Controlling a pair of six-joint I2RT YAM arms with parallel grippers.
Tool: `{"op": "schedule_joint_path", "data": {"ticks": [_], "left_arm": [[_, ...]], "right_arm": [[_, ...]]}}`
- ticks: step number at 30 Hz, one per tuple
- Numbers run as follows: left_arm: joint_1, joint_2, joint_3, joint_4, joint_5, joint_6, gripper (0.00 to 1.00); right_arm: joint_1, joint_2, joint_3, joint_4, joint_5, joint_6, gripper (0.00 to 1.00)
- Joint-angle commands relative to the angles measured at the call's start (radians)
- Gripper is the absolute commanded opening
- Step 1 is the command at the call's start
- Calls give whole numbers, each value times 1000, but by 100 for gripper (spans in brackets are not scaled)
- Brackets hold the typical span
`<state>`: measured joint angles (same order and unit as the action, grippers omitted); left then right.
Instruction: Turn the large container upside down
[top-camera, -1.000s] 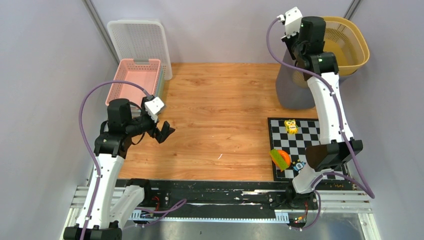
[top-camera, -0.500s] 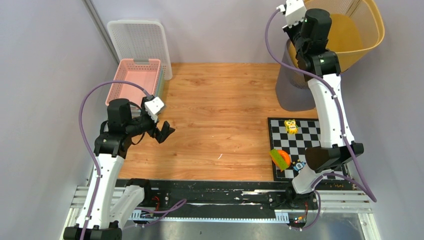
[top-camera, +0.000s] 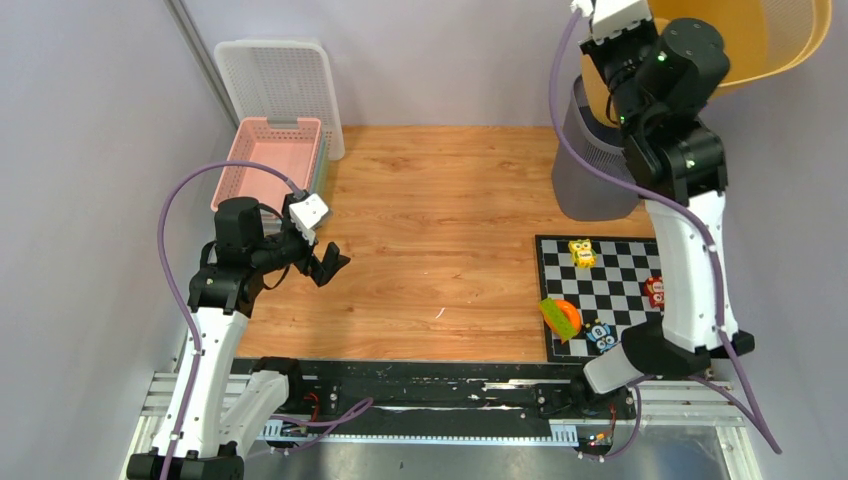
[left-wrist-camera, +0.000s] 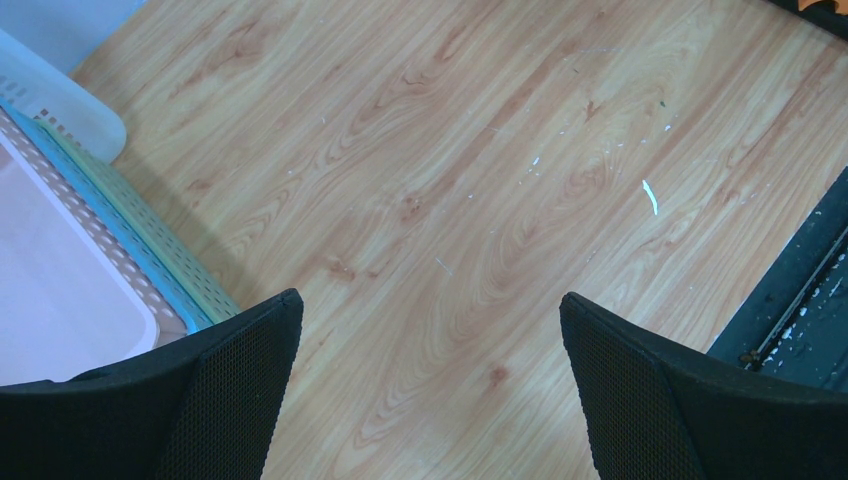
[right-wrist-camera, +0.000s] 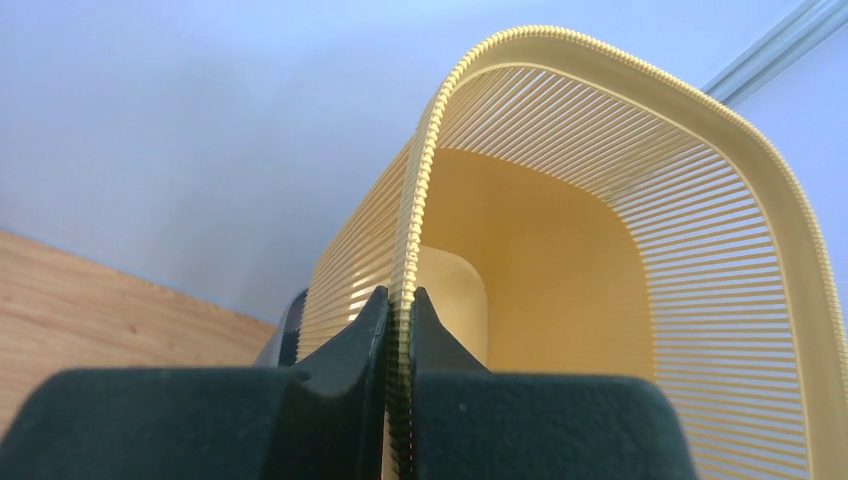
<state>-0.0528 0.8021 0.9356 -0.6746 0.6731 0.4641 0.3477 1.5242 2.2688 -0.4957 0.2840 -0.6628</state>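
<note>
I will next swing my right gripper left in the top view, lower the basket onto the bare wood and let it go, since the grey bin (top-camera: 585, 180) stands below.
The large container is a yellow slatted basket (top-camera: 770, 40) at the far right, lifted clear of the table and tilted. In the right wrist view its ribbed rim (right-wrist-camera: 420, 170) runs straight between the fingers of my right gripper (right-wrist-camera: 400, 296), which is shut on it. The right wrist (top-camera: 665, 70) hides that grip in the top view. Under the basket stands a grey bin (top-camera: 585, 180). My left gripper (top-camera: 328, 265) hangs open over bare wood on the left, with nothing between its fingers (left-wrist-camera: 240, 380).
A pink basket (top-camera: 268, 160) and a white basket (top-camera: 280, 85) sit at the back left. A checkerboard mat (top-camera: 620, 290) at the right front holds a yellow toy (top-camera: 582, 252), an orange-green toy (top-camera: 560, 318) and other small figures.
The right arm has risen and swung right, lifting the yellow basket up off the grey bin and tipping it. The left arm has not moved.
</note>
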Motion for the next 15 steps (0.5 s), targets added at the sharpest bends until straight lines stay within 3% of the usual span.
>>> {"op": "schedule_joint_path", "data": {"ticks": [1,8,15], "left_arm": [[0,-2,-5,14,7,3,100],[0,11,-3,15,-2,0,100],[0,22,0,14,-13,-2,100]], "right_arm": [[27,-87,106,50,-20,-22,2],[27,-122,231,-105,-240,168,2],[26,-120,223,-176,-504,340,2]]}}
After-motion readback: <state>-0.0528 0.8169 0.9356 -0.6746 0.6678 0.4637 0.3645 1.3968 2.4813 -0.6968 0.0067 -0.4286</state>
